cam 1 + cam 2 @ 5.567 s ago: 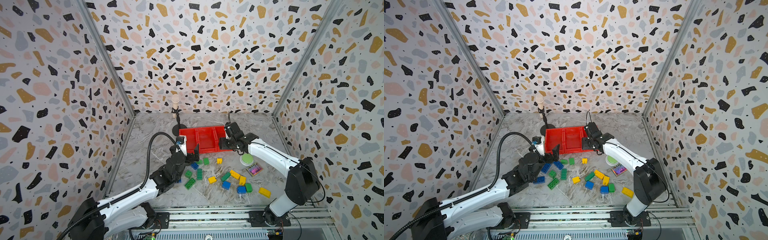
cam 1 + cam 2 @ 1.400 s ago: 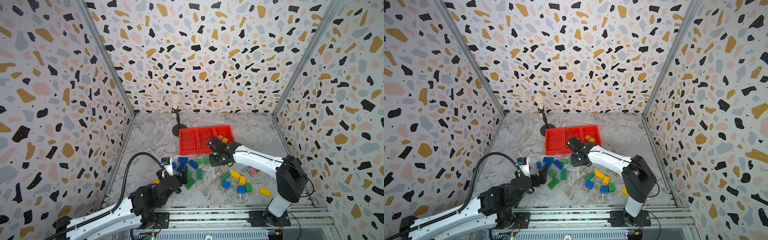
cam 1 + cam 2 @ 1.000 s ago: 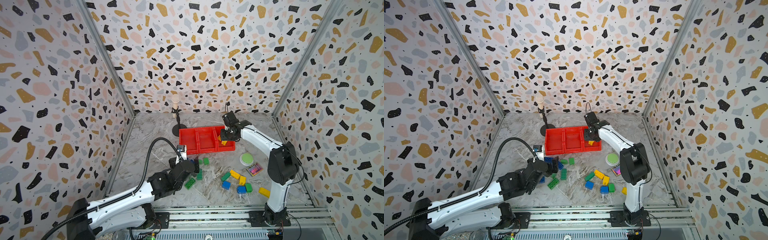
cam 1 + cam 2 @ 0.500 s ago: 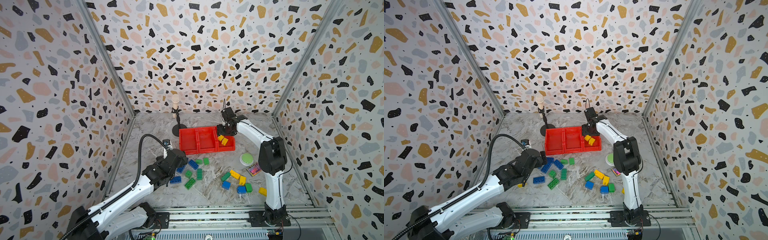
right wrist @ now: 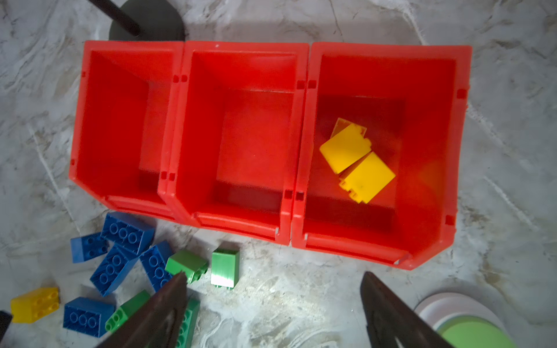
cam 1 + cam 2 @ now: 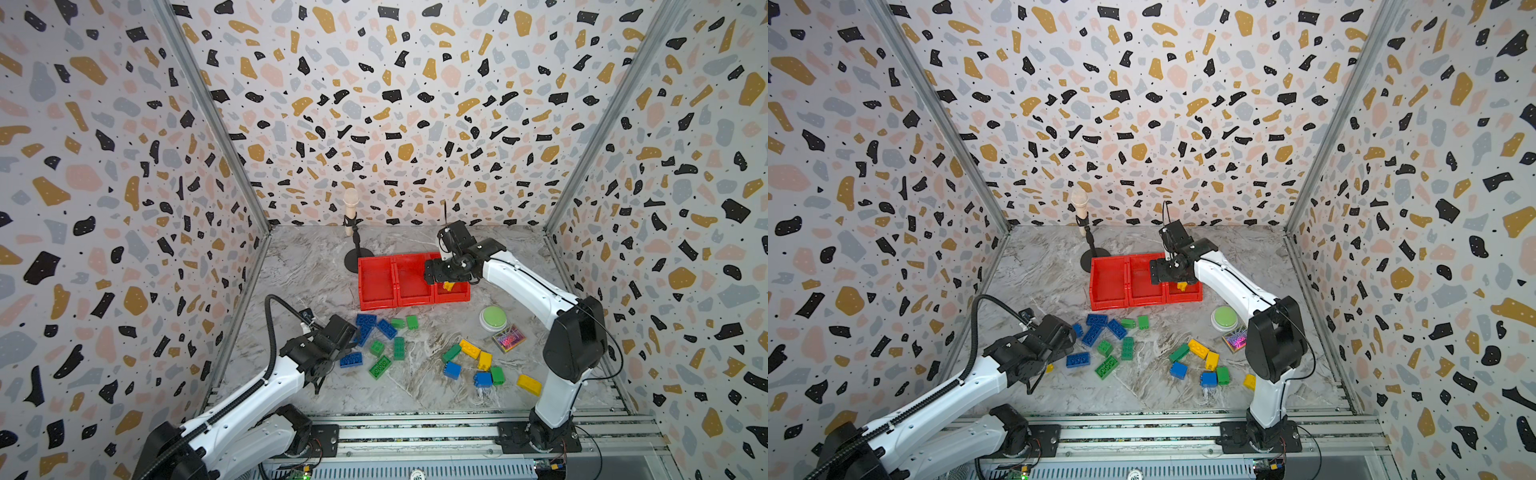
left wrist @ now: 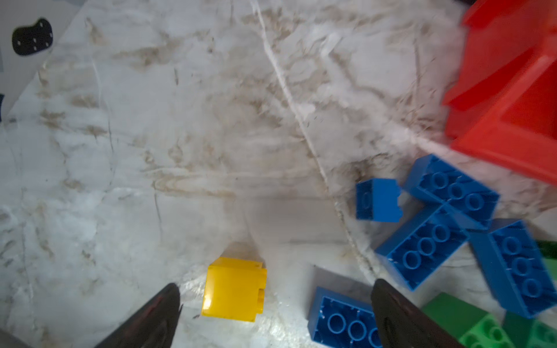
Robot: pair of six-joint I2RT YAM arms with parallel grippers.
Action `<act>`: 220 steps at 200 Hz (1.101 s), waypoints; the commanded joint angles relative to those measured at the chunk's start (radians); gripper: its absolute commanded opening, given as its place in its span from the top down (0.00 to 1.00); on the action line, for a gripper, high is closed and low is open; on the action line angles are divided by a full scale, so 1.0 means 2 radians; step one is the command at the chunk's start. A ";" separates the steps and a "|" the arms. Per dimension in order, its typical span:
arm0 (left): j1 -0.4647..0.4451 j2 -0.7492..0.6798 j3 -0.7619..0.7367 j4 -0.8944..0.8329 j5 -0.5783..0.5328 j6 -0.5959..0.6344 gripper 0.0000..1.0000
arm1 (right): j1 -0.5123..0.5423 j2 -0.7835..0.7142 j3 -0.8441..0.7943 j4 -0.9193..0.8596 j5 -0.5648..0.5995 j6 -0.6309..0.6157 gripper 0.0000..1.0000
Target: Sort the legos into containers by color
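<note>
The robot will next lower its left gripper onto the small yellow lego (image 6: 1049, 368) (image 7: 234, 291) and close on the lego's sides, because that lego is below the gripper, between the open fingers.
Three joined red containers (image 6: 376, 286) (image 6: 1108, 286) (image 5: 241, 135) stand mid-table. Three yellow legos (image 5: 357, 161) (image 6: 448, 286) lie in the right-hand one; the other two hold nothing. My right gripper (image 6: 446, 272) (image 5: 272, 275) hangs open over that bin's front edge, empty. Blue legos (image 6: 374, 328) and green legos (image 6: 397, 345) lie in front of the containers, and mixed legos (image 6: 473, 361) lie further right. My left gripper (image 6: 1038, 374) (image 7: 275, 284) is open, low over the table, with a small yellow lego (image 7: 233, 289) (image 6: 1050, 368) between its fingers and a blue lego (image 7: 340, 319) by one finger.
A green-topped white button (image 6: 493, 318) and an iridescent square card (image 6: 508, 338) sit right of the bricks. A black round-based stand (image 6: 358, 259) rises behind the left container. Speckled walls close three sides, and a metal rail (image 6: 415, 432) runs along the front.
The right gripper has opened over the right container, and the yellow brick it carried now lies inside. The left arm has drawn back to the front left of the blue bricks.
</note>
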 commanded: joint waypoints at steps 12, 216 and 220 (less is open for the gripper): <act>0.011 -0.008 -0.026 0.012 0.012 -0.049 0.00 | 0.007 -0.084 -0.072 -0.003 0.016 0.029 0.09; 0.044 0.088 -0.062 0.100 -0.002 -0.025 0.54 | -0.035 -0.294 -0.219 -0.052 0.052 0.059 0.09; 0.044 0.089 -0.060 0.100 -0.002 -0.025 0.57 | -0.035 -0.294 -0.219 -0.054 0.054 0.059 0.10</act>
